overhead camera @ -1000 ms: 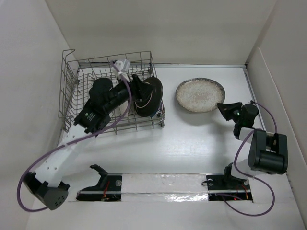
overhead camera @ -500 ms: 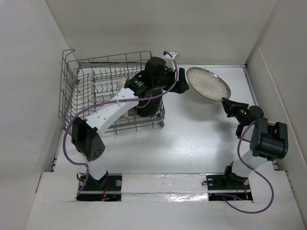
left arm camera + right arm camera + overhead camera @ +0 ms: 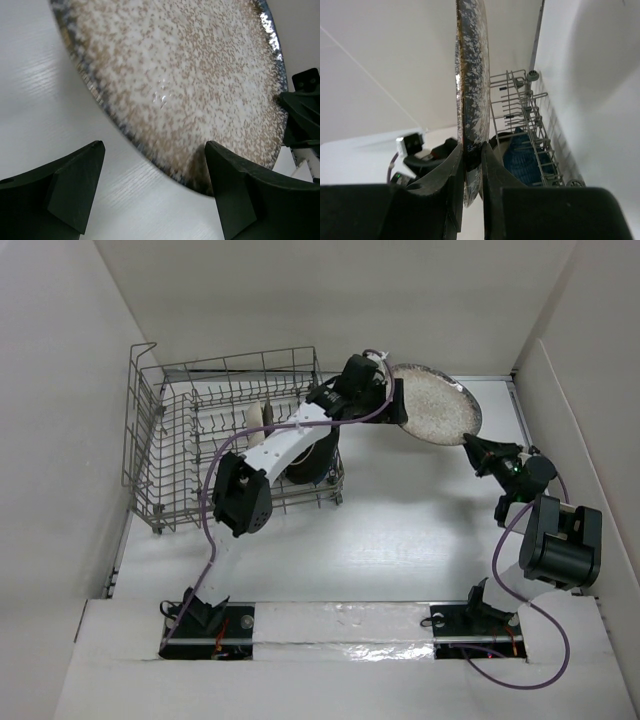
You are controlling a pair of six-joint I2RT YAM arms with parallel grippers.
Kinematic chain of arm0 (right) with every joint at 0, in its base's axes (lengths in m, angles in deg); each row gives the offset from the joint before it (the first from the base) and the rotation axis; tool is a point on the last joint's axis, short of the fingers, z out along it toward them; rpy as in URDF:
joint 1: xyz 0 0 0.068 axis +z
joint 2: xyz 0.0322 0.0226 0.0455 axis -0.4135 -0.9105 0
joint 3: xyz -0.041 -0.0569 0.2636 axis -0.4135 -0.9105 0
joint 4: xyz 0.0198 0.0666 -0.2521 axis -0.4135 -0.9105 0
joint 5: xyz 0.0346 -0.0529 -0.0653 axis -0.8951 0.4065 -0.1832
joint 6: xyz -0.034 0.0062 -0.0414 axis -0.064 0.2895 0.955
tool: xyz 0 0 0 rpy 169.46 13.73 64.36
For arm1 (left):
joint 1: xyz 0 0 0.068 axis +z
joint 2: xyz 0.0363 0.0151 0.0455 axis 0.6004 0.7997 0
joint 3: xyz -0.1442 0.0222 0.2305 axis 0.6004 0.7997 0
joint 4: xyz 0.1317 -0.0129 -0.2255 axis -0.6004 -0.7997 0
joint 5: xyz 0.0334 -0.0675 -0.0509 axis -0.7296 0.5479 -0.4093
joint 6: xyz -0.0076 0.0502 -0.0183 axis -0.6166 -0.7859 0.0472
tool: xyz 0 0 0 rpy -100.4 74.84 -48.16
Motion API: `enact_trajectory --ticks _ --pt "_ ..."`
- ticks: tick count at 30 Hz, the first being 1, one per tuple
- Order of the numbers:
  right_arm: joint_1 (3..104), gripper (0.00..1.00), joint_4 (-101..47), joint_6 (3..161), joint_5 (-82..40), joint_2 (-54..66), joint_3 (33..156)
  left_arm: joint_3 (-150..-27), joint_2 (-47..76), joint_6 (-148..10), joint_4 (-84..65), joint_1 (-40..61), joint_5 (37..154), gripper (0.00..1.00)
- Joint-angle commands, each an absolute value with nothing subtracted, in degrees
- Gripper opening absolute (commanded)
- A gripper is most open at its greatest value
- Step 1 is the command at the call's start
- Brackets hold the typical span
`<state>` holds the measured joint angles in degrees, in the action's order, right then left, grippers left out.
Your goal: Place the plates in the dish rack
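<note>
My left gripper needs to tilt up so its open fingers go around the plate's rack-side rim (image 3: 405,394) (image 3: 192,184), and then close. That rim meets one finger instead of standing between both.
The speckled beige plate (image 3: 437,407) is held tilted above the table to the right of the dish rack (image 3: 180,455). My right gripper (image 3: 481,452) is shut on its right rim; in the right wrist view the plate (image 3: 470,75) stands edge-on between the fingers (image 3: 451,172). My left gripper (image 3: 393,402) is open at the plate's left side. In the left wrist view the plate (image 3: 175,75) fills the top and its rim meets the right finger (image 3: 235,195). A dark teal-blue plate (image 3: 520,150) and a cream plate (image 3: 255,418) stand in the rack.
The rack's raised wire handle (image 3: 143,348) is at its far left corner. My left arm (image 3: 285,445) lies across the rack's right end. White walls enclose the table on the left, back and right. Bare white table (image 3: 400,530) lies in front of the plate.
The plate was already held above the table a second ago and has now been moved toward the back by my right gripper. My left arm has swung out of the rack to the plate's left side.
</note>
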<state>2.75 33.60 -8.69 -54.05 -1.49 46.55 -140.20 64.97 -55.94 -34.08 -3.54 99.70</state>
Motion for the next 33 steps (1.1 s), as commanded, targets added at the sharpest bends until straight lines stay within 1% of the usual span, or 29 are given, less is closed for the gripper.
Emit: enact_trajectory --ticks 1,4,6,7,8,9,10,12,16,19,20,21,22,23,24,25,27,28,33 --pt "3.2 0.00 70.2 -15.3 -57.3 2.0 49.0 -144.4 65.3 -52.3 -32.8 -3.8 99.8 0.79" --pt "3.7 0.00 69.2 -14.4 -58.1 2.9 48.8 -143.1 65.6 -49.5 -27.6 -3.8 101.7 0.79" --pt "4.4 0.00 68.4 -13.2 -58.5 3.2 48.5 -140.4 65.0 -47.7 -23.4 -3.8 102.9 0.69" --pt "5.0 0.00 68.3 -13.0 -58.7 3.2 48.3 -139.8 64.8 -47.6 -22.4 -3.8 102.9 0.60" --pt "5.5 0.00 68.3 -12.8 -58.7 3.2 47.8 -138.6 64.2 -47.5 -21.5 -3.8 102.6 0.34" --pt "5.5 0.00 68.3 -12.6 -58.8 3.2 47.7 -138.1 64.0 -47.5 -20.4 -3.8 102.7 0.21" --pt "5.5 0.00 67.5 -11.8 -58.9 3.2 47.7 -137.9 63.8 -47.6 -20.0 -4.3 102.9 0.12" --pt "6.8 0.00 66.9 -11.1 -58.9 3.1 47.3 -137.0 62.7 -48.0 -19.0 -4.3 103.0 0.00" --pt "8.2 0.00 67.0 -10.3 -59.6 2.5 47.5 -134.6 60.7 -48.0 -15.8 -4.3 105.0 0.00" --pt "8.2 0.01 66.1 -9.7 -61.2 2.3 47.9 -130.6 56.3 -48.7 -11.7 -4.3 105.6 0.00" --pt "8.2 0.07 65.6 -9.3 -61.4 2.6 47.9 -129.3 53.8 -49.4 -10.3 -4.3 105.2 0.00" --pt "8.2 0.21 64.0 -8.4 -62.0 3.0 48.2 -128.3 51.3 -49.4 -9.5 -3.8 104.1 0.00" --pt "8.8 0.30 63.3 -7.8 -62.1 3.3 48.2 -128.3 51.2 -49.6 -8.8 -3.8 104.1 0.00" --pt "8.8 0.38 62.4 -7.4 -62.1 3.9 48.3 -126.6 48.3 -49.8 -8.3 -3.0 103.1 0.00" --pt "8.8 0.51 61.3 -6.2 -62.3 5.1 48.5 -125.7 46.8 -49.9 -7.1 -2.0 102.5 0.00" --pt "8.8 0.57 59.2 -5.5 -62.8 5.8 48.7 -124.7 45.1 -49.8 -6.4 -1.5 102.2 0.00" --pt "9.9 0.63 56.7 -3.8 -63.2 8.0 49.7 -122.0 40.5 -49.9 -4.9 -0.2 101.8 0.00" --pt "9.9 0.68 54.7 -2.5 -63.4 8.7 50.0 -121.3 39.1 -50.0 -4.8 1.1 101.5 0.00" --pt "13.3 0.76 51.7 -1.2 -64.2 11.8 52.4 -118.6 31.0 -47.9 -3.0 6.4 103.6 0.00"
